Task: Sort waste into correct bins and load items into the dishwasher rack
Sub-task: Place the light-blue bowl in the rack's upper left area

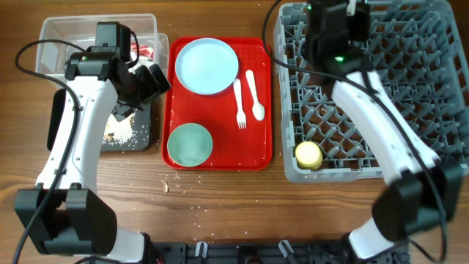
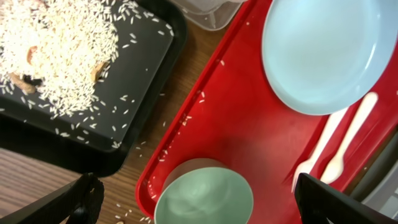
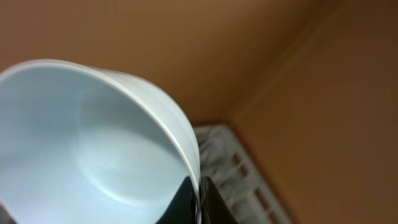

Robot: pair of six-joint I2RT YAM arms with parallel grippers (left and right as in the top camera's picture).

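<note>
The small pale blue bowl goes down into the rack's far corner [image 1: 296, 27] beside the red tray next, once my right gripper first shifts toward that free corner.
My left gripper [image 1: 152, 79] [image 2: 208, 208] is open and empty, above the left edge of the red tray. The pale green bowl [image 2: 204, 194] [image 1: 190, 144] lies below and between its fingers. The pale blue plate [image 1: 208, 66] [image 2: 323, 53], white fork [image 1: 239, 103] [image 2: 318, 152] and spoon [image 1: 254, 94] [image 2: 349, 140] lie on that tray. My right gripper [image 3: 198, 194] [image 1: 350, 13] is shut on the rim of the small pale blue bowl [image 3: 81, 143], over the far side of the grey rack [image 1: 381, 95]. The yellow cup [image 1: 308, 154] stands in the rack's front left corner.
The black tray [image 1: 139, 132] [image 2: 152, 87] holds rice and brown food scraps [image 2: 59, 50]. The clear tub [image 1: 51, 33] behind it holds a red-and-white wrapper [image 1: 143, 51]. Crumbs [image 1: 166, 185] lie on the wood in front of the red tray [image 1: 220, 160]. The napkin is not visible.
</note>
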